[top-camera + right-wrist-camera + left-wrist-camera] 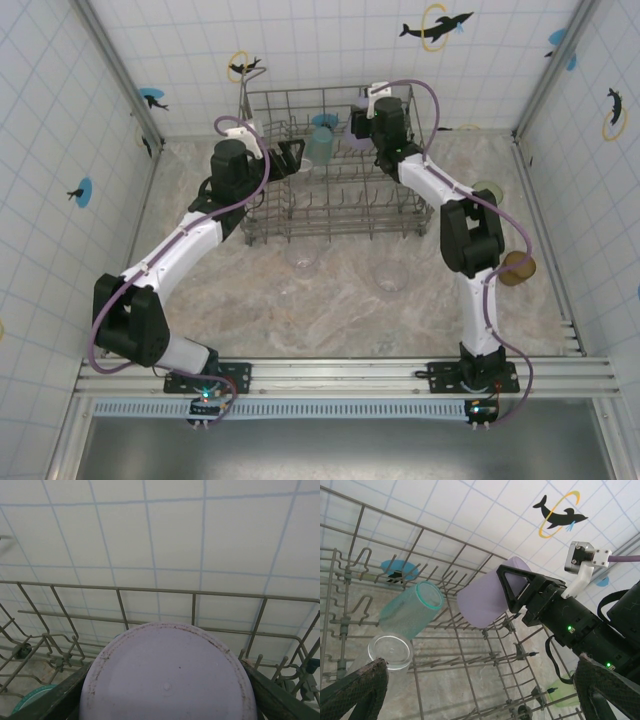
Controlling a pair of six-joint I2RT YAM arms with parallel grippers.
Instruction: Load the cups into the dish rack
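The robot's right gripper will next lower the lavender cup down toward the teal cup [322, 145], onto the rack's wires beside it, and release, since that part of the rack is empty.
The grey wire dish rack [340, 215] stands at the back middle of the table. Inside it a teal cup [322, 145] [412, 609] leans on the tines, with a clear cup [390, 652] beside it. My right gripper [368, 128] [167, 685] is shut on a lavender cup [356, 130] [485, 597] [167, 675], held over the rack's far side, bottom up. My left gripper [290, 155] [480, 700] hangs open and empty over the rack's left part, its fingers [355, 687] wide apart.
Two clear cups [303, 258] [392, 275] stand on the table in front of the rack. A light green cup [487, 188] [565, 695] and an amber cup [518, 268] sit to the right, close to my right arm. Tiled walls enclose the table.
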